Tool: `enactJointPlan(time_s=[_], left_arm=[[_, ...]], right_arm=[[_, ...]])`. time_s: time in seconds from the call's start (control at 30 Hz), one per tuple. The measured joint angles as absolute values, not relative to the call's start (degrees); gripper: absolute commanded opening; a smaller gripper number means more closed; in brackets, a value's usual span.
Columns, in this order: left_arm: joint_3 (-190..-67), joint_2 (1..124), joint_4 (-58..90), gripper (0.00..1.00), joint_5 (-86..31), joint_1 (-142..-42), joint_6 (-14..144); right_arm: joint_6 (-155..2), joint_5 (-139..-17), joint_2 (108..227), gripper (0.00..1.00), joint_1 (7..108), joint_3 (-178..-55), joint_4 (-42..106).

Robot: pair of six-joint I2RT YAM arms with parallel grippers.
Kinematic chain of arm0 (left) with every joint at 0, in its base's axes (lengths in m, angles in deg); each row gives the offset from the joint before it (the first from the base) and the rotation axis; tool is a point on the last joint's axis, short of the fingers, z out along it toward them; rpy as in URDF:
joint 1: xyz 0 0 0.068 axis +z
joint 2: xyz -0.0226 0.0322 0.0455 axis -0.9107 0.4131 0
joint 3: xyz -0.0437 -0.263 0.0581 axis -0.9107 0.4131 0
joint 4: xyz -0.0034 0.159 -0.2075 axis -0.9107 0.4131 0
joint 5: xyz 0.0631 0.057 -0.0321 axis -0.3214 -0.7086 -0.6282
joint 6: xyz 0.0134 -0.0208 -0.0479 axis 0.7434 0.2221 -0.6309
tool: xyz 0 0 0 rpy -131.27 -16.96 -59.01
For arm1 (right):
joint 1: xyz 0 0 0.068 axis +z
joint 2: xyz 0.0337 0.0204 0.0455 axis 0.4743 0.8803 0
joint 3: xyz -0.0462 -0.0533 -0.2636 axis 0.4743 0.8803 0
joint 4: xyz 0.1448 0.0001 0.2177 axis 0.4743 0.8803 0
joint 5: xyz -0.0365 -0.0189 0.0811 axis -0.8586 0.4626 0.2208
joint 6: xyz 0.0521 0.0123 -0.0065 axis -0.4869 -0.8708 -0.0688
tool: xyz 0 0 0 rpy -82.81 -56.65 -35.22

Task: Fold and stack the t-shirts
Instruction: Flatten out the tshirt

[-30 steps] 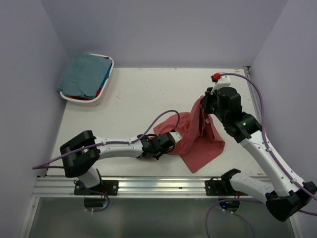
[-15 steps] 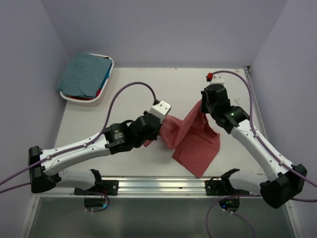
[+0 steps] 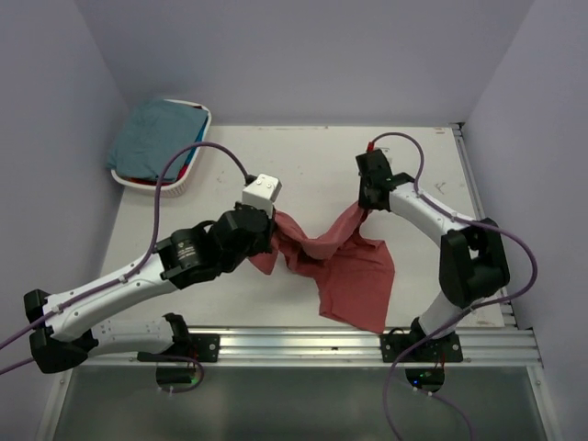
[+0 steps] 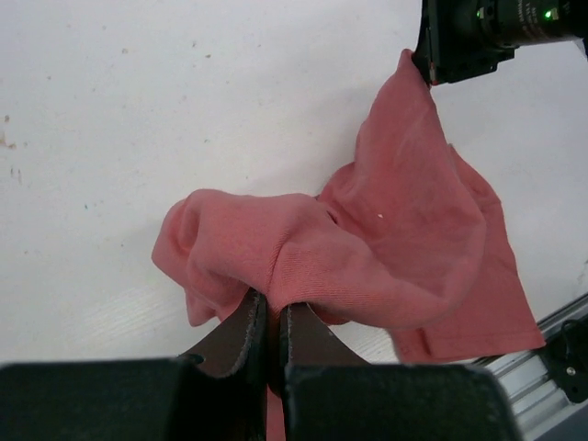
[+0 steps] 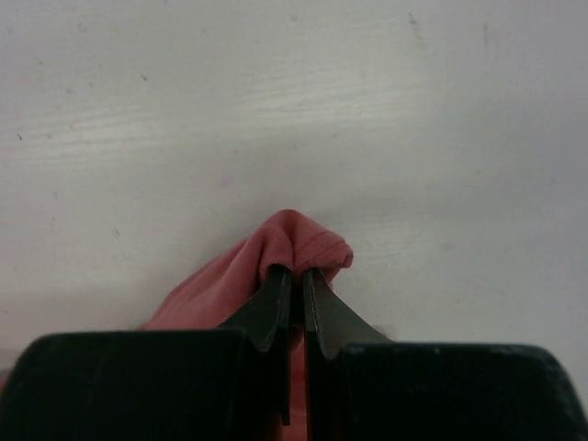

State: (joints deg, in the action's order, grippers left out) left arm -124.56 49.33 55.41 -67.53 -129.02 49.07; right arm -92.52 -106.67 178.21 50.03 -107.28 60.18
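Observation:
The right gripper carries the t-shirt's pinched corner outward and to its left in the top view next. It lets go of the corner there, since that part of the tabletop is bare.
A faded brick-red t-shirt hangs between both grippers above the white table, sagging in the middle with its lower part trailing toward the front rail. My left gripper is shut on its left bunch, the cloth pinched between the dark fingers. My right gripper is shut on the shirt's far right corner, just above the table. A muted teal t-shirt lies on top in the white basket at the back left, with bits of blue and red cloth under it.
The basket sits against the left wall. An aluminium rail runs along the table's near edge, with both arm bases on it. Purple cables loop over the left arm. Walls close in the table at the back and on both sides.
My left gripper has lifted the shirt's left part up and back to the left. My right gripper has lowered its corner close to the table, stretching the shirt between them.

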Motion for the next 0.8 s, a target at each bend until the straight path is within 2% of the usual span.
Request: enactJointPlan(time_s=[0.13, 0.4, 0.43, 0.47, 0.5, 0.53, 0.6, 0.8], left_arm=[[-119.60, 50.34, 54.86, 0.00, -66.09, -125.52, 47.52], [-110.70, 53.66, 54.12, 0.00, -64.05, -122.18, 44.18], [-110.42, 53.73, 54.05, 0.00, -64.03, -122.07, 43.94], [-110.24, 53.75, 53.94, 0.00, -63.99, -121.89, 43.70], [-110.15, 53.75, 53.77, 0.00, -64.01, -121.79, 43.59], [-110.13, 53.75, 53.46, 0.00, -63.99, -121.57, 43.52], [-110.09, 53.73, 52.85, 0.00, -63.99, -121.30, 43.11], [-109.96, 54.10, 51.52, 0.00, -63.90, -120.67, 42.67]], right_arm=[[-92.58, -102.78, 185.97, 0.00, 50.01, -111.45, 56.27], [-92.10, -94.08, 192.53, 0.01, 50.03, -118.51, 47.72], [-91.99, -93.07, 193.42, 0.14, 50.03, -119.47, 46.78], [-91.91, -92.00, 194.21, 0.51, 50.03, -120.17, 46.10], [-91.97, -91.06, 194.67, 0.65, 50.05, -120.35, 45.58], [-91.64, -90.47, 194.71, 0.72, 50.05, -120.13, 45.27], [-91.45, -89.66, 193.73, 0.76, 50.03, -118.16, 43.63], [-91.73, -90.12, 183.00, 0.75, 50.05, -107.67, 43.68]])
